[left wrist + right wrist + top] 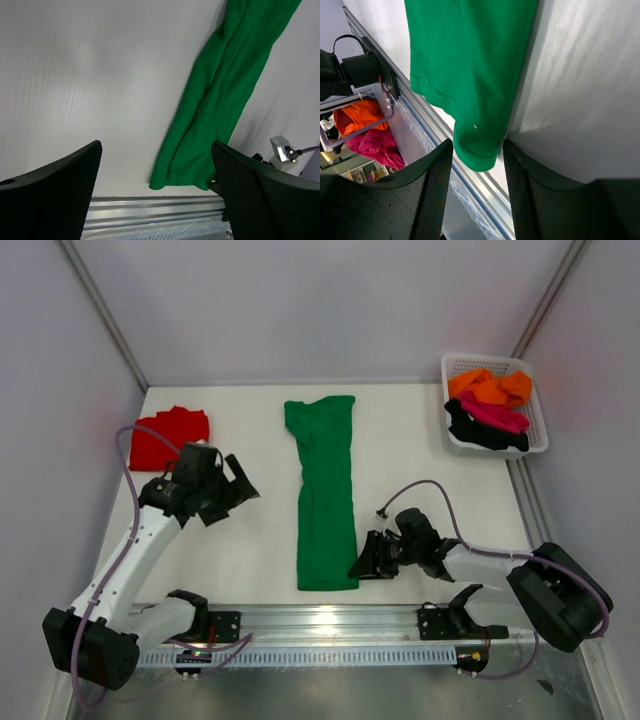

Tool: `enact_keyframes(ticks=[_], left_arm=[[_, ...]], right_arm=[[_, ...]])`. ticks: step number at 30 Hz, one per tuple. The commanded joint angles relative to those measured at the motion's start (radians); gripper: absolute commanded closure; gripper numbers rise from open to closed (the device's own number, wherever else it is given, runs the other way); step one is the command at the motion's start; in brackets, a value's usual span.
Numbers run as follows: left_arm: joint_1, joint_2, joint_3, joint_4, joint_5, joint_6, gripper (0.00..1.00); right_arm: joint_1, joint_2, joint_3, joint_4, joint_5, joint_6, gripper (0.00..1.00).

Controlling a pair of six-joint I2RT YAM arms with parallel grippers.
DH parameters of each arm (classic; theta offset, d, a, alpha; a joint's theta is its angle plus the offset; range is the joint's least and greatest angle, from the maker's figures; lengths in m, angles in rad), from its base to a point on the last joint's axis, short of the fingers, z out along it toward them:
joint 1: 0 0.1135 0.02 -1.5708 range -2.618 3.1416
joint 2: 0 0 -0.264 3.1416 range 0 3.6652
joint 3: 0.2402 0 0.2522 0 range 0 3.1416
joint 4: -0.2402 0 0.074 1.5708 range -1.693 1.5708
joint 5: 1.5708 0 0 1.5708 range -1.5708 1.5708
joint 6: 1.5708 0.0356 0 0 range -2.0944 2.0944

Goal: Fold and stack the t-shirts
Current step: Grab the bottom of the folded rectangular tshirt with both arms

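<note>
Next, my right gripper stays low by the bar and closes on the green t-shirt's near corner, since that corner lies between the parted fingers.
A bright green t-shirt [325,490] lies folded into a long narrow strip down the middle of the table, collar end at the far side. A red t-shirt [168,435] sits folded at the far left. My left gripper [238,490] hangs open beside the red one, well left of the green strip [220,95], with nothing between its fingers. My right gripper [358,565] sits low at the strip's near right corner. In the right wrist view that green corner [475,145] lies between the parted fingers, with gaps on both sides.
A white mesh basket [540,410] at the far right holds an orange t-shirt [490,387], a magenta one [495,415] and a black one [480,433]. An aluminium rail [330,618] runs along the near table edge, just below the green strip's hem.
</note>
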Motion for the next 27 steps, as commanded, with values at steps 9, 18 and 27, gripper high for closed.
enact_keyframes(ticks=[9, 18, 27], left_arm=[[0.000, -0.023, 0.022, -0.010, -0.033, 0.001, 0.07], [0.000, -0.032, -0.079, 0.034, 0.055, -0.046, 0.07], [-0.001, -0.120, -0.260, -0.004, 0.299, -0.040, 0.07]], right_arm=[[0.016, 0.089, 0.042, -0.005, 0.083, -0.078, 0.53], [0.016, 0.129, 0.054, -0.017, 0.072, -0.103, 0.97], [0.016, 0.146, 0.085, -0.062, 0.076, -0.127, 0.97]])
